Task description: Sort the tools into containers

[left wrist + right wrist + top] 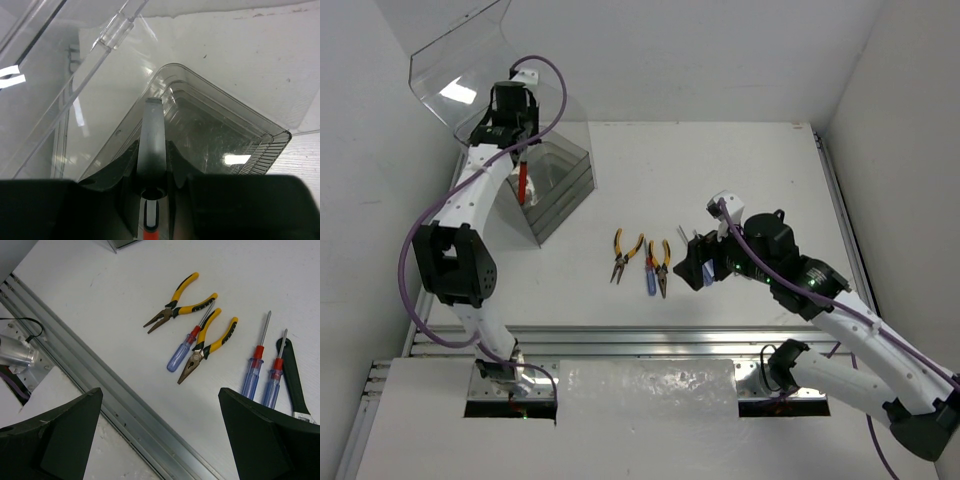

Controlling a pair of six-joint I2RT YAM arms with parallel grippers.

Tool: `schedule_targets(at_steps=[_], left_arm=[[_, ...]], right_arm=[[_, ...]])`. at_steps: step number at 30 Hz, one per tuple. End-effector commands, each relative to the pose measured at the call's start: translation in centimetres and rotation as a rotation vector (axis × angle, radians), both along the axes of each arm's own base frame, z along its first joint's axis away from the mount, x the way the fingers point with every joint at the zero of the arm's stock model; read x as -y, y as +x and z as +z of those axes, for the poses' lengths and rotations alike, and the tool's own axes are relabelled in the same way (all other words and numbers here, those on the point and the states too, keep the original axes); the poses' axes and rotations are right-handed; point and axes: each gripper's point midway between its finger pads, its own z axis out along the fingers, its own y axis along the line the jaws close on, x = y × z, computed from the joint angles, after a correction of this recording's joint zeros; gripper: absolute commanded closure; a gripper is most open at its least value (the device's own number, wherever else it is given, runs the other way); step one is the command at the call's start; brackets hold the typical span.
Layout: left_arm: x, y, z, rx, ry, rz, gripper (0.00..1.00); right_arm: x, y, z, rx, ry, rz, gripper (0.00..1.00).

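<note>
The black-handled tool (292,377) is below my right gripper, to the right in the wrist view. I need to move there and down onto the end of its handle that is clear of screwdrivers.
My left gripper (520,165) hangs over the clear container (558,185) at the far left, shut on a red-handled tool (523,182). In the left wrist view the tool's grey blade (153,132) sticks out between the jaws above the container's stacked trays (220,135). On the table lie two yellow-handled pliers (177,307) (207,345), a blue-handled screwdriver (184,349) between them, two more blue-handled screwdrivers (252,371) (274,381) and a black-handled tool (292,377). My right gripper (160,440) hovers open just right of the pliers (625,255), holding nothing.
The container's clear lid (455,60) stands open against the back left wall. A metal rail (125,415) runs along the table's near edge below the right gripper. White walls close in the table on the left and right.
</note>
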Motion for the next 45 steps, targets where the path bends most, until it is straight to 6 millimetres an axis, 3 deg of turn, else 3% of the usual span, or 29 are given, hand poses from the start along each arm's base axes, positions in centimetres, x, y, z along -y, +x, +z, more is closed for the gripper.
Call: schedule_targets(at_steps=[1,2,5,7,9,12,13,16,19,21,22,23,24,25,27,28,30,31,33,34,36,37,38,39,41,42,45], left_arm=[[0.1,1.8,3.1,0.117,-0.050,0.013,1.00],[0.2,1.8,2.8,0.105,-0.057,0.008,1.00],[0.5,2.0,2.6,0.091,-0.076,0.010,0.83],[0.4,2.1,2.1,0.080,-0.083,0.020,0.81],[0.3,2.2,1.7,0.069,-0.089,0.036,0.72],[-0.2,2.3,1.3,0.058,-0.099,0.077,0.46],[-0.3,2.3,1.2,0.054,-0.104,0.085,0.33],[-0.5,2.2,2.2,0.074,-0.138,0.123,0.20],[0.2,1.8,4.5,0.107,-0.189,0.109,0.18],[1.4,1.0,7.4,0.155,-0.255,0.063,0.15],[1.9,0.5,8.5,0.174,-0.275,0.042,0.00],[2.2,-0.6,11.0,0.219,-0.299,0.030,0.00],[2.7,-1.3,12.1,0.237,-0.336,0.018,0.00],[3.4,-2.9,14.5,0.279,-0.364,-0.022,0.00],[4.3,-4.7,16.7,0.322,-0.427,-0.057,0.00],[5.1,-6.9,18.4,0.355,-0.455,-0.113,0.00],[5.5,-9.2,19.7,0.390,-0.495,-0.126,0.00],[5.5,-11.7,19.7,0.405,-0.504,-0.137,0.00],[5.6,-14.1,19.6,0.436,-0.517,-0.149,0.00],[5.4,-16.5,18.2,0.436,-0.515,-0.144,0.00],[5.6,-18.5,17.2,0.462,-0.526,-0.163,0.00],[5.8,-20.4,14.9,0.448,-0.535,-0.178,0.00],[6.0,-21.2,13.8,0.447,-0.540,-0.192,0.00],[6.2,-22.4,11.7,0.444,-0.542,-0.204,0.00],[6.2,-23.3,9.8,0.452,-0.551,-0.200,0.00],[6.0,-24.0,7.4,0.433,-0.552,-0.188,0.00],[6.1,-24.8,3.6,0.367,-0.554,-0.176,0.00]], right_arm=[[-0.5,0.5,1.0,0.023,0.031,0.000,0.01],[-0.5,0.5,1.0,0.023,0.031,0.002,0.01],[-0.5,0.5,0.9,0.021,0.029,0.004,0.01],[-0.6,0.6,0.9,0.019,0.029,0.002,0.01],[-0.6,0.6,0.8,0.014,0.025,0.001,0.01],[-0.7,0.7,0.6,0.009,0.022,0.002,0.01],[-0.7,0.7,0.6,0.007,0.019,0.003,0.01],[-0.7,0.7,0.3,-0.003,0.012,0.003,0.01],[-0.7,1.0,-0.2,-0.013,-0.006,-0.004,0.01],[-0.5,1.6,-0.7,-0.026,-0.030,-0.037,0.01],[-0.5,2.1,-1.6,-0.050,-0.056,-0.055,0.01],[-0.4,2.2,-2.3,-0.083,-0.074,-0.074,0.01],[-0.2,2.7,-2.5,-0.095,-0.090,-0.111,0.01],[-0.1,3.0,-4.1,-0.159,-0.126,-0.149,0.01],[0.5,4.3,-5.1,-0.175,-0.172,-0.233,0.01],[0.7,4.8,-6.3,-0.205,-0.197,-0.274,0.01],[1.4,6.0,-7.1,-0.203,-0.236,-0.351,0.01],[1.3,6.4,-8.1,-0.224,-0.250,-0.373,0.01],[1.1,6.8,-8.9,-0.232,-0.263,-0.381,0.01],[1.0,7.0,-9.3,-0.237,-0.271,-0.380,0.03],[0.4,7.3,-10.5,-0.260,-0.295,-0.354,0.08],[-0.2,7.1,-11.0,-0.280,-0.297,-0.325,0.17],[-0.6,7.5,-10.9,-0.283,-0.301,-0.323,0.22],[-0.4,7.6,-12.2,-0.315,-0.339,-0.337,0.26],[0.1,8.3,-13.2,-0.312,-0.384,-0.371,0.32],[0.5,8.5,-13.5,-0.308,-0.407,-0.387,0.36],[2.5,9.7,-14.4,-0.312,-0.481,-0.399,0.41]])
